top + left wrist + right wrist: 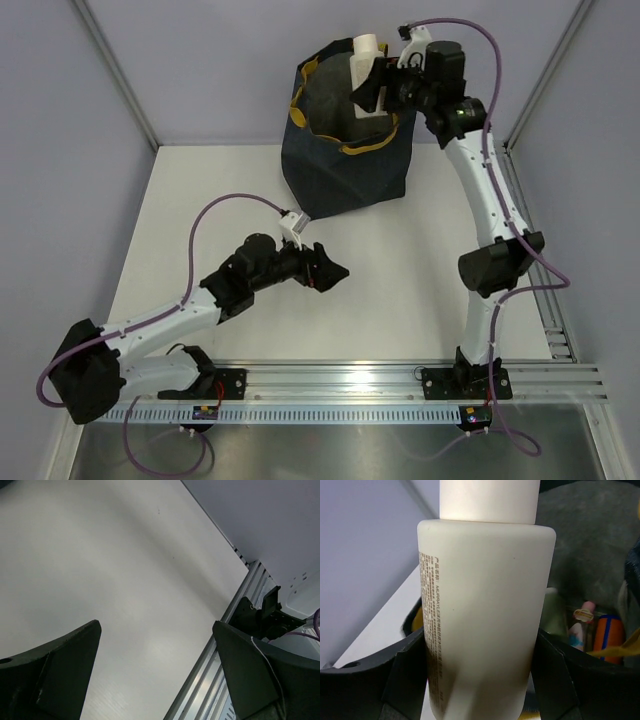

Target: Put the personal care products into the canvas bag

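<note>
The cream bottle still hangs above the bag's mustard rim. My right gripper will next move down through the bag's opening (335, 105) (585, 585) and let go of it inside.
The navy canvas bag (340, 165) with its mustard rim stands upright at the back of the table. My right gripper (372, 88) is over the bag's mouth, shut on a cream bottle (366, 66), which fills the right wrist view (485, 610) between my two fingers (555, 680). Inside the bag, in the right wrist view, lie an orange bottle with blue ends (609, 632), a peach bottle with a pink cap (582, 622) and a pale bottle (552, 612). My left gripper (335, 272) is open and empty, low over the table's middle (155, 655).
An aluminium rail (340, 382) runs along the near edge and shows in the left wrist view (225, 645). Grey walls enclose the white table (420, 290) at the back and sides.
</note>
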Controlling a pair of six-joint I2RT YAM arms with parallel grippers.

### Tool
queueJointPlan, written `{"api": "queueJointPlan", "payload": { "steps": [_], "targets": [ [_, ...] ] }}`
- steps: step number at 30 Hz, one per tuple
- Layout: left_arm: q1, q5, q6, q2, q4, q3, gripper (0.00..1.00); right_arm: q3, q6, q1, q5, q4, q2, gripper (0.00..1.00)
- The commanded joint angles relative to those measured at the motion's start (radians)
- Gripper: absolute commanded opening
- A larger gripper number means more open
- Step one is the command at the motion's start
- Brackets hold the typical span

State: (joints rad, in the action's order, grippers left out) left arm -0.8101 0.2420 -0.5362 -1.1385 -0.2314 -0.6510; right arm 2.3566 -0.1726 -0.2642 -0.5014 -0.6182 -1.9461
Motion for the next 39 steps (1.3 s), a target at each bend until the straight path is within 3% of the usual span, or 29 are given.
{"api": "queueJointPlan", "payload": {
  "steps": [1,6,12,19,20,22,26,34,37,39],
  "targets": [
    [-0.003,-0.104,0.036,0.074,0.029,0.042,0.99,0.081,-0.042,-0.088,0.405,0.196,-0.094,0.00],
    [-0.003,-0.168,0.036,0.144,0.055,0.094,0.99,0.079,0.048,-0.158,0.547,0.291,-0.181,0.00],
    [-0.003,-0.204,0.071,0.174,0.090,0.102,0.99,-0.015,0.053,-0.176,0.541,0.293,-0.223,0.05],
    [-0.003,-0.231,0.090,0.210,0.124,0.108,0.99,-0.111,0.067,-0.175,0.443,0.267,-0.277,0.42],
    [-0.003,-0.234,0.099,0.220,0.132,0.111,0.99,-0.120,0.073,-0.175,0.436,0.252,-0.280,0.58],
    [-0.003,-0.266,0.116,0.252,0.158,0.117,0.99,-0.131,0.126,-0.171,0.378,0.242,-0.271,0.81],
    [-0.003,-0.308,0.151,0.310,0.211,0.119,0.99,-0.119,0.166,-0.152,0.307,0.212,-0.218,1.00],
    [-0.001,-0.371,0.197,0.379,0.293,0.105,0.99,-0.059,0.300,-0.066,0.034,0.079,-0.051,0.99],
    [-0.001,-0.395,0.209,0.385,0.323,0.087,0.99,-0.024,0.340,-0.047,0.023,-0.003,0.036,0.99],
    [-0.001,-0.421,0.219,0.395,0.342,0.073,0.99,0.019,0.331,-0.041,0.108,-0.058,0.087,1.00]
  ]
}}
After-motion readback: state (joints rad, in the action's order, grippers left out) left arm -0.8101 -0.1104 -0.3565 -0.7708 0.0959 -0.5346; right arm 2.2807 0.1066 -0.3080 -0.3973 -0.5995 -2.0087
